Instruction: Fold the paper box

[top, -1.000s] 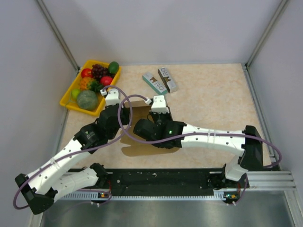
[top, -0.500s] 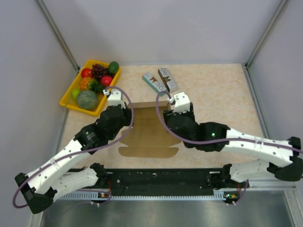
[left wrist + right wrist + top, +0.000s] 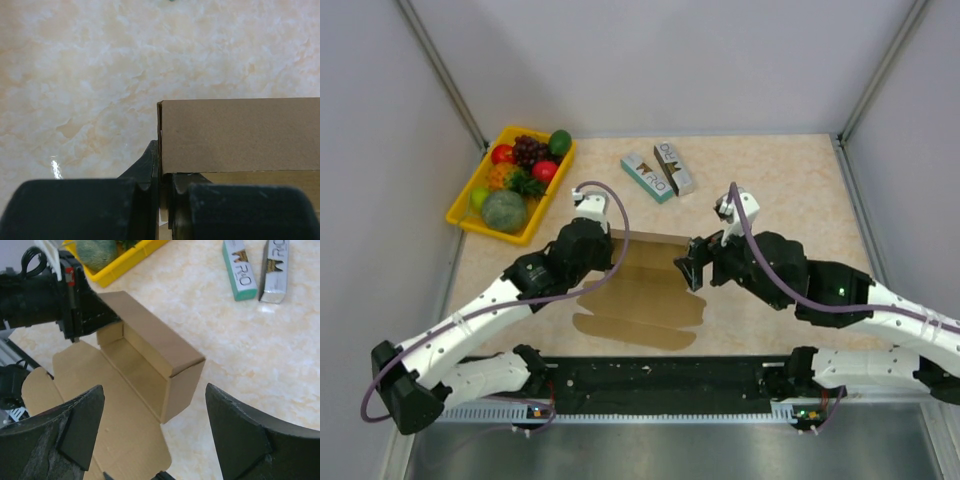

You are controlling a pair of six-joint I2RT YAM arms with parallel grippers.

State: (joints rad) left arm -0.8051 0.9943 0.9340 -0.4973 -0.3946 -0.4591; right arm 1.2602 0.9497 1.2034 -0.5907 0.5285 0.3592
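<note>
My left gripper holds the box's end, and the box's opening faces me, so it needs to draw back over the lid panel (image 3: pixel 632 327), tilt down to tip the box upright, and let go of that end.
The paper box (image 3: pixel 642 285) is plain brown cardboard, half formed: its far wall and end walls stand up, and its lid panel (image 3: pixel 632 327) with rounded tabs lies flat toward me. My left gripper (image 3: pixel 612 243) is shut on the box's left end wall. In the left wrist view, its jaws (image 3: pixel 163 186) pinch the thin edge under the brown panel (image 3: pixel 240 134). My right gripper (image 3: pixel 688 268) hangs open just off the box's right end. In the right wrist view, its fingers (image 3: pixel 80 425) spread wide around the near corner of the box (image 3: pixel 150 352), not touching it.
A yellow fruit tray (image 3: pixel 470 222) sits at the back left, also seen in the right wrist view (image 3: pixel 131 262). A teal printed box (image 3: pixel 647 177) and a brown-white one (image 3: pixel 674 167) lie behind the paper box. Side walls close in the table.
My right gripper has opened and drawn back to the right, off the box. The left gripper stays shut on the end wall and has shifted right. The box's walls now stand.
</note>
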